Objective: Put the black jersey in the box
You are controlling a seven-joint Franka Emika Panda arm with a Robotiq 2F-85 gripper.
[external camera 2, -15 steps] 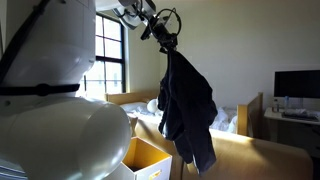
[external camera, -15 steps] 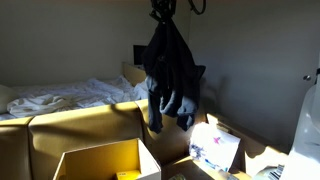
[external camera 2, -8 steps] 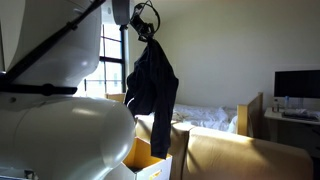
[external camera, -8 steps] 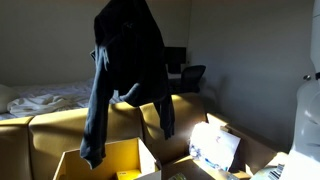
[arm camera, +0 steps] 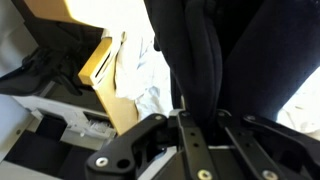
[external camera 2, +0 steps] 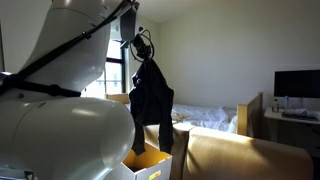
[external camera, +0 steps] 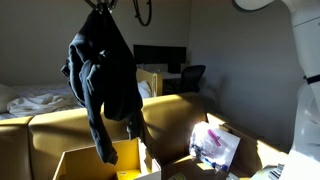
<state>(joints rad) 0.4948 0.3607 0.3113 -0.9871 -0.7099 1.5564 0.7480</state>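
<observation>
My gripper is well above the open yellowish-tan box with the dark jersey dangling from it, so next it should tilt its fingers downward, lower the jersey into the box and release it.
The black jersey [external camera: 103, 72] hangs limp from my gripper [external camera: 101, 8] high in the air, its lower end dangling just above the open yellowish-tan box [external camera: 100, 164]. In an exterior view the jersey [external camera 2: 150, 100] hangs below the gripper [external camera 2: 143, 50], over the box [external camera 2: 148, 163]. In the wrist view the gripper's fingers [arm camera: 196, 125] are shut on the dark fabric of the jersey [arm camera: 210, 50], which fills the upper right part of the frame.
A clear plastic bag with a pink strip lies by a white sheet on the sofa seat. White rumpled bedding [external camera: 45, 98] lies on the bed behind. A desk with a monitor [external camera 2: 297, 84] stands at the back. The robot's white body [external camera 2: 50, 120] fills the near side.
The arm has carried the jersey sideways from over the sofa to above the tan box, and it now hangs about as high as before.
</observation>
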